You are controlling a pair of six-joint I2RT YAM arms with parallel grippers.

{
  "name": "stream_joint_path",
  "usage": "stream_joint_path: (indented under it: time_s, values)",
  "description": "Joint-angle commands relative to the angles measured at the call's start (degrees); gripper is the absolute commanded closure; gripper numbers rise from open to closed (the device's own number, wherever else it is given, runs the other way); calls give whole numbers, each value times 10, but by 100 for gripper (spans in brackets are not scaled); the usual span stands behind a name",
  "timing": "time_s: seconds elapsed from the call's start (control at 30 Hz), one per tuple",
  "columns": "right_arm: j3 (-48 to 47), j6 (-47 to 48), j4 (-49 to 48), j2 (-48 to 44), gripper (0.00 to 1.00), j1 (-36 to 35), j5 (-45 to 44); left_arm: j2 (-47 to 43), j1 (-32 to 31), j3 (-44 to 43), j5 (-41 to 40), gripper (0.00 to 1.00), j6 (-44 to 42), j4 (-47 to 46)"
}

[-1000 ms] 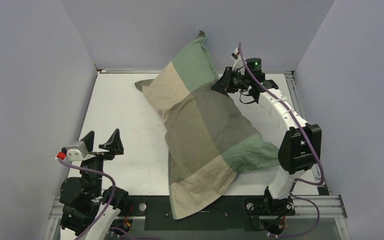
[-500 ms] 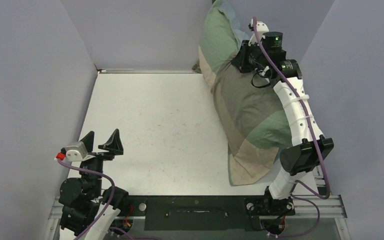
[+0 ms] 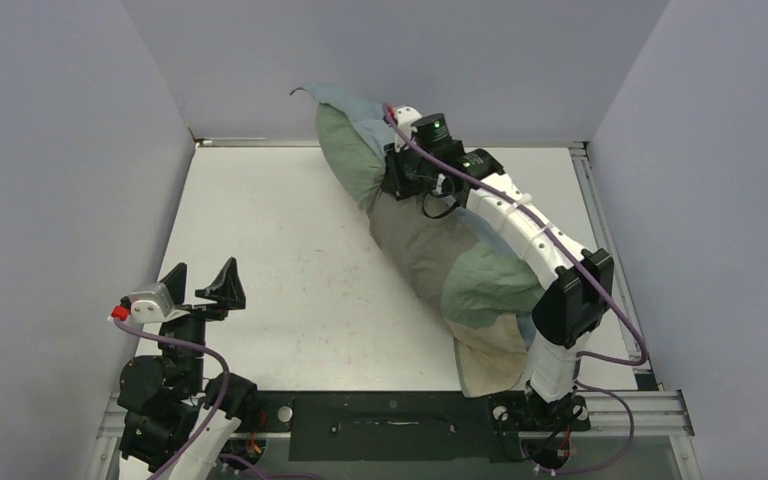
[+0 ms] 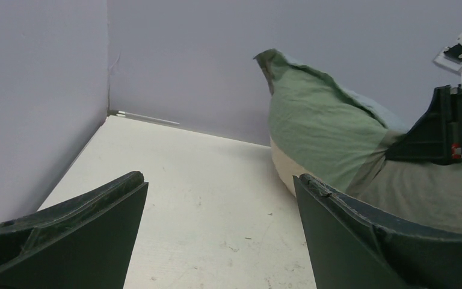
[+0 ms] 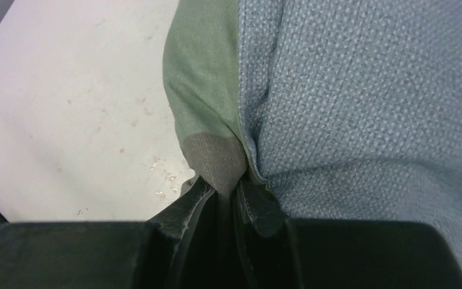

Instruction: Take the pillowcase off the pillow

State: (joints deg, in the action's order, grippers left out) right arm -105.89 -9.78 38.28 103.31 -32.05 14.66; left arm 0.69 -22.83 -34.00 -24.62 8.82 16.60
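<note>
The right gripper swings the fold of the pillowcase to the left in the top view next and releases it well above the table, to drop toward the bare tabletop on the left with room for the pillowcase.
The pillowcase (image 3: 440, 250), in sage-green, olive-brown and beige blocks with a grey-blue back face, is stuffed and held tilted on edge across the right half of the table. The pillow is not inside it. My right gripper (image 3: 397, 172) is shut on a fold of the pillowcase near its upper end; in the right wrist view the jaws pinch olive cloth (image 5: 216, 162) between the green and grey-blue faces. My left gripper (image 3: 202, 278) is open and empty at the near left, well clear of the cloth. The pillowcase also shows in the left wrist view (image 4: 325, 126).
White table (image 3: 290, 260) enclosed by grey-purple walls at the back, left and right. The pillowcase's lower beige end (image 3: 485, 365) rests near the table's front edge beside the right arm's base.
My right gripper has swung the pillowcase up, toward the back right wall, then back left and lower. The bundle now stands on edge. The left arm has not moved.
</note>
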Motion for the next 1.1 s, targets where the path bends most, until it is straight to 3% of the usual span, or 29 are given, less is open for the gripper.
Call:
stream_joint_path:
  time_s: [0.0, 0.3, 0.63, 0.87, 0.97, 1.07]
  values:
    - [15, -25, -76, 12, 93, -37, 9, -4, -3, -4, -4, 4, 6, -9]
    - [0, -46, -87, 58, 90, -117, 35, -17, -3, -5, -3, 4, 7, -8]
    - [-20, -36, -67, 34, 41, -163, 37, -16, -3, -6, 8, 4, 6, -6]
    - [48, -28, -63, -48, 8, -163, -9, -9, -3, -9, 17, 4, 5, -4]
    - [98, -28, -59, -91, 0, -163, -33, 18, -2, -11, 21, 4, 5, -3]
    - [155, -30, -52, -139, 9, -163, -58, 46, -2, -16, 31, 4, 7, -3]
